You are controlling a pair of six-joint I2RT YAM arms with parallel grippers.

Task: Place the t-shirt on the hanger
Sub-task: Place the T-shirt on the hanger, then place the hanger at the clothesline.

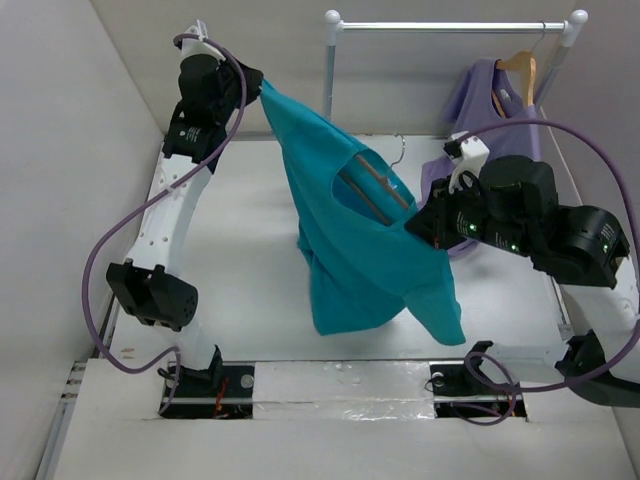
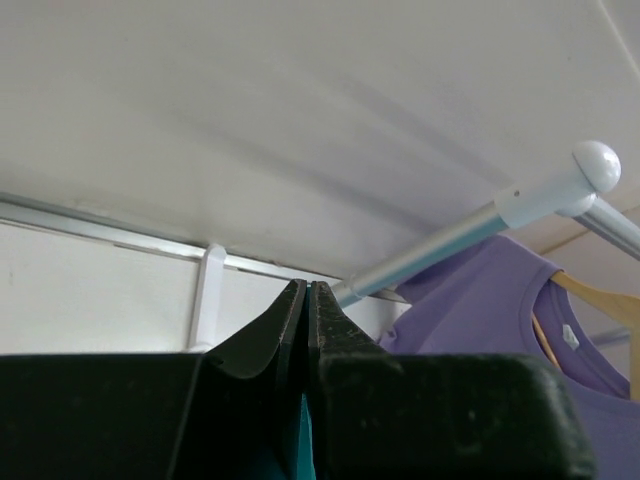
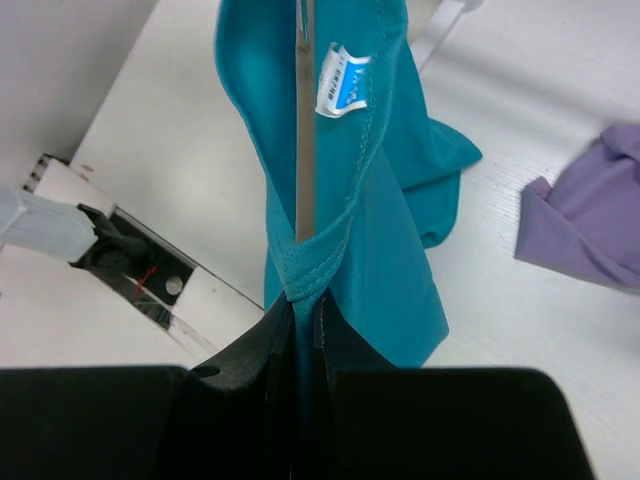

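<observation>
I will next carry the t-shirt's collar outward with my right gripper to the top bar (image 1: 508, 27) beside the wooden hanger and let go of it there, because the hook of the grey hanger sticks out free.
The teal t-shirt (image 1: 365, 250) hangs in the air, stretched between my two grippers above the table. My left gripper (image 1: 255, 88) is raised high and is shut on one edge of it; a sliver of teal cloth (image 2: 303, 440) shows between its closed fingers. My right gripper (image 1: 427, 225) is shut on the shirt's collar (image 3: 312, 262). The thin grey hanger (image 1: 372, 186) lies inside the shirt and shows through the neck opening, with its hook (image 1: 398, 150) sticking out behind. In the right wrist view a grey hanger bar (image 3: 305, 130) runs up from the pinched collar beside the neck label (image 3: 343, 80).
A metal garment rail (image 1: 450, 25) stands at the back, carrying a lilac short-sleeved top (image 1: 485, 100) on a wooden hanger (image 1: 520, 68). The top's lower part lies on the table (image 3: 580, 220). White walls close in the left, right and back.
</observation>
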